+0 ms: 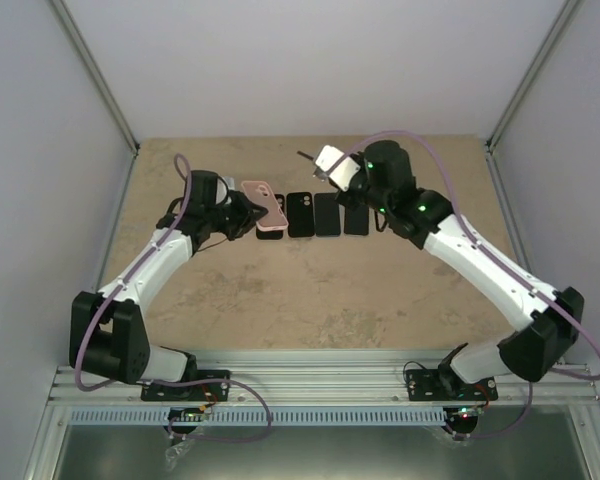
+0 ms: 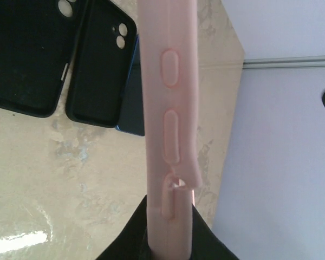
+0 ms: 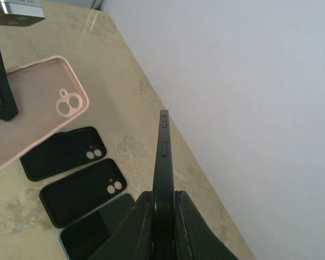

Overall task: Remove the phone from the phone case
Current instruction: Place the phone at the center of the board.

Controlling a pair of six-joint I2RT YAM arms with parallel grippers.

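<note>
The robot will next swing its right gripper across, lower the phone and release it, as bare tabletop (image 1: 389,236) beside the end slab lies below the gripper and to its right in the top view.
My left gripper (image 1: 244,212) is shut on a pink phone case (image 1: 266,206), held tilted well above the table. In the left wrist view the case (image 2: 168,97) is edge-on between my fingers (image 2: 170,230). In the right wrist view it (image 3: 35,108) looks empty, its camera cutout open. My right gripper (image 1: 348,180) is shut on the phone (image 1: 330,160) and holds it in the air to the right of the case, apart from it. In the right wrist view the dark phone (image 3: 163,157) stands edge-on between my jaws (image 3: 163,216).
Two black phone cases (image 1: 301,214) (image 1: 327,213) and two dark flat phone-like slabs (image 1: 356,218) lie in a row on the table beneath and to the right of the held case. They also show in the right wrist view (image 3: 62,153) (image 3: 81,197) (image 3: 95,230). Walls enclose the table's sides and back.
</note>
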